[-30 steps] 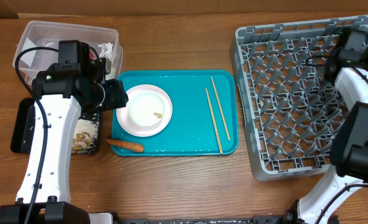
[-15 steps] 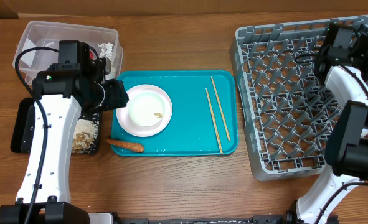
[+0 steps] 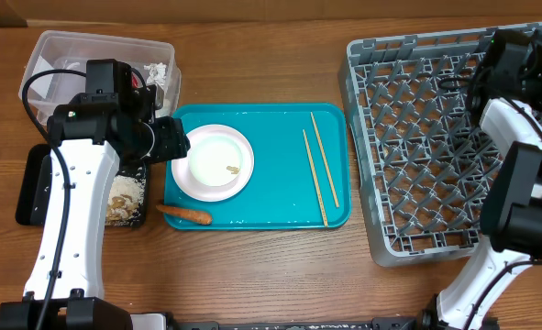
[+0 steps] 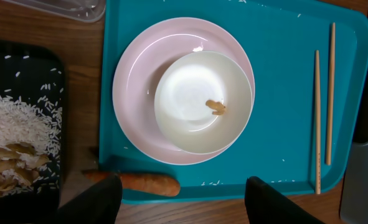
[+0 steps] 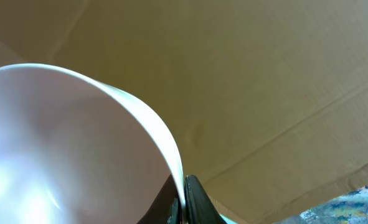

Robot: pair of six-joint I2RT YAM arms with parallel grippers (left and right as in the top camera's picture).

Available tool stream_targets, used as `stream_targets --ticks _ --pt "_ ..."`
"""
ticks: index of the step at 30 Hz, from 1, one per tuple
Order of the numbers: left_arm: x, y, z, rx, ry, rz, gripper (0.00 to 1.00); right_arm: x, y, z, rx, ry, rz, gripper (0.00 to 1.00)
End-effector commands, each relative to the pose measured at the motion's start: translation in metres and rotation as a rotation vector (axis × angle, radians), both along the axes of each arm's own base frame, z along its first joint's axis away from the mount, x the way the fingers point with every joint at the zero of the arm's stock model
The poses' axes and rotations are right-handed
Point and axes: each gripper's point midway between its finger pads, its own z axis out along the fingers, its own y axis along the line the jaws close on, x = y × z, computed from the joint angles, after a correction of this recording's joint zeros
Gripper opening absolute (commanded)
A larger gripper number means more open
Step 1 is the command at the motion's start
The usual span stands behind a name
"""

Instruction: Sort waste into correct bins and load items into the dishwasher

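The bowl is already above the side of the grey dish rack that is farthest from the teal tray, so my right gripper will lower it there next and then open.
A pink plate (image 3: 195, 177) with a white bowl (image 3: 217, 156) on it sits on the teal tray; a beige food scrap (image 4: 217, 107) lies in the bowl. My left gripper (image 4: 184, 205) is open and empty, hovering over the tray's near left edge beside the orange carrot piece (image 4: 140, 182), which also shows in the overhead view (image 3: 186, 214). Two wooden chopsticks (image 3: 319, 174) lie on the tray's right side. My right gripper (image 5: 184, 200) is shut on the rim of a pink bowl (image 5: 59, 143), held above the grey dish rack's (image 3: 417, 156) far right corner.
The clear tub (image 3: 60, 48) with white tissue (image 3: 157, 71) stands at the far left. The black tray (image 4: 22, 68) holds rice and beige scraps (image 4: 12, 165). The teal serving tray (image 3: 280, 197) lies mid-table. Brown cardboard fills the right wrist view.
My right wrist has shifted and turned slightly above the rack's far right corner with the bowl in it. The left arm and the things on the tray have not moved.
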Motion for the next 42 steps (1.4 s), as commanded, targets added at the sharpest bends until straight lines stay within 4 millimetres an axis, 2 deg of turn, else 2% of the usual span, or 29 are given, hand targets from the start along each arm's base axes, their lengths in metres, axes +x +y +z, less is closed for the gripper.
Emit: stream_targets --ticks 1,10,14,15,17,18,20,22,24,27,36,39,42 --pt "0.002 -0.001 0.007 0.003 -0.023 0.003 0.66 -0.002 -0.006 -0.006 0.000 0.015 -0.014 0.04" --pt "0.002 -0.001 0.007 0.002 -0.022 0.006 0.66 0.004 0.000 -0.023 0.009 0.048 0.001 0.05" --pt "0.002 -0.001 0.007 0.002 -0.022 0.006 0.66 0.011 0.011 -0.023 0.008 0.049 0.026 0.13" --pt "0.002 -0.001 0.007 0.002 -0.022 0.006 0.66 0.012 0.013 -0.023 0.006 0.050 0.028 0.16" --pt "0.002 -0.001 0.007 0.002 -0.022 0.006 0.66 0.015 0.019 -0.023 0.004 0.055 0.036 0.44" --pt "0.002 -0.001 0.007 0.002 -0.022 0.006 0.66 0.016 0.022 -0.023 0.004 0.054 0.040 0.54" --pt "0.002 -0.001 0.007 0.002 -0.022 0.006 0.66 0.020 0.031 -0.023 0.001 0.055 0.057 0.65" --pt "0.002 -0.001 0.007 0.002 -0.022 0.006 0.66 0.026 0.043 -0.023 0.000 0.055 0.081 0.72" --pt "0.002 -0.001 0.007 0.002 -0.022 0.006 0.66 0.036 0.063 -0.023 -0.001 0.054 0.125 0.74" --pt "0.002 -0.001 0.007 0.002 -0.022 0.006 0.66 0.042 0.075 -0.023 -0.002 0.055 0.150 0.74" --pt "0.002 -0.001 0.007 0.002 -0.022 0.006 0.66 0.041 0.084 -0.015 0.017 -0.001 0.168 0.75" --pt "0.002 -0.001 0.007 0.002 -0.022 0.006 0.66 0.044 0.089 -0.021 0.152 -0.044 0.262 0.75" --pt "0.002 -0.001 0.007 0.002 -0.022 0.006 0.66 0.048 0.101 -0.027 0.394 -0.154 0.381 0.77"
